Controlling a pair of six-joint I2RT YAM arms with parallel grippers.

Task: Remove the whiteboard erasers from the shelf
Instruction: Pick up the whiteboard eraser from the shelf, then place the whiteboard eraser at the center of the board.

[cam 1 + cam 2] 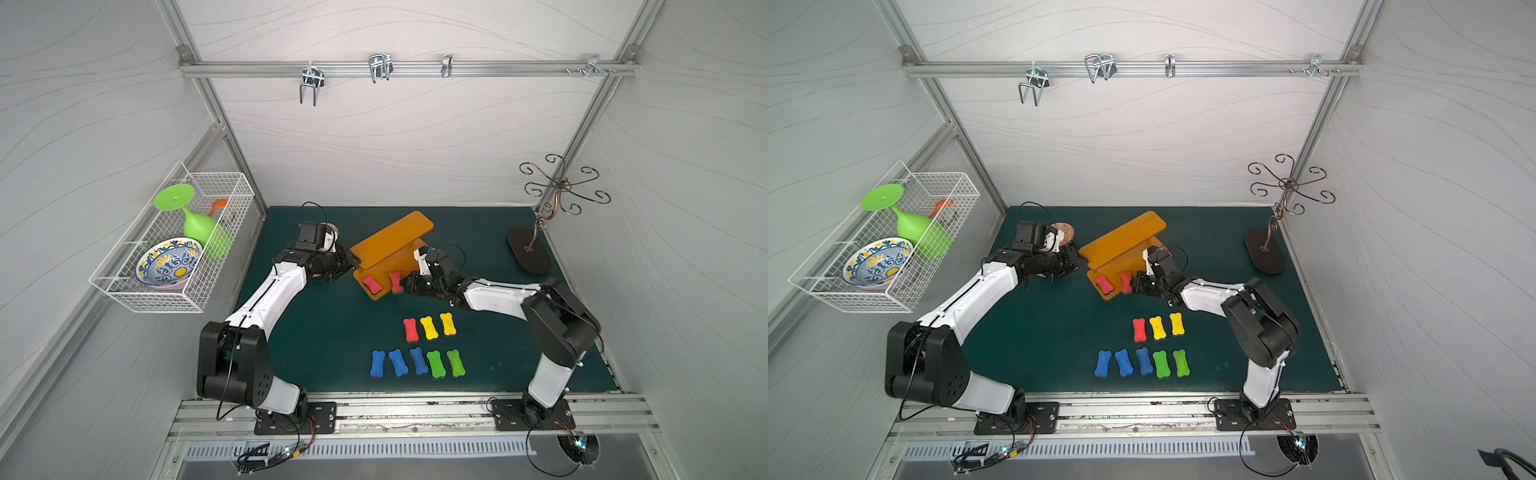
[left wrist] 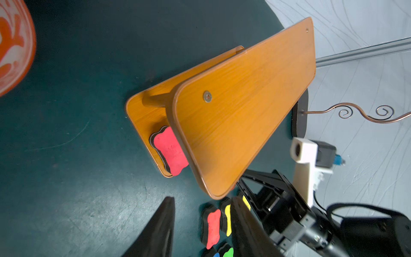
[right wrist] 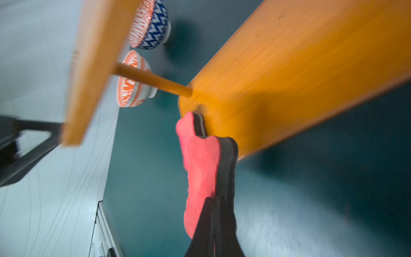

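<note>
My right gripper brings its red eraser back from the shelf and down onto the mat beside the row's red one next. It then releases it, since that spot lies empty.
The orange-brown shelf stands mid-mat. One red whiteboard eraser lies on its lower board. My right gripper is shut on a second red eraser, held red face up at that board's front rim. My left gripper hangs open and empty by the shelf's left end. Several erasers lie in two rows on the mat: red, yellow, blue, green.
A white wire basket on the left wall holds a green glass and a patterned bowl. A curled metal stand on a black base sits back right. Two small patterned bowls stand behind the left arm.
</note>
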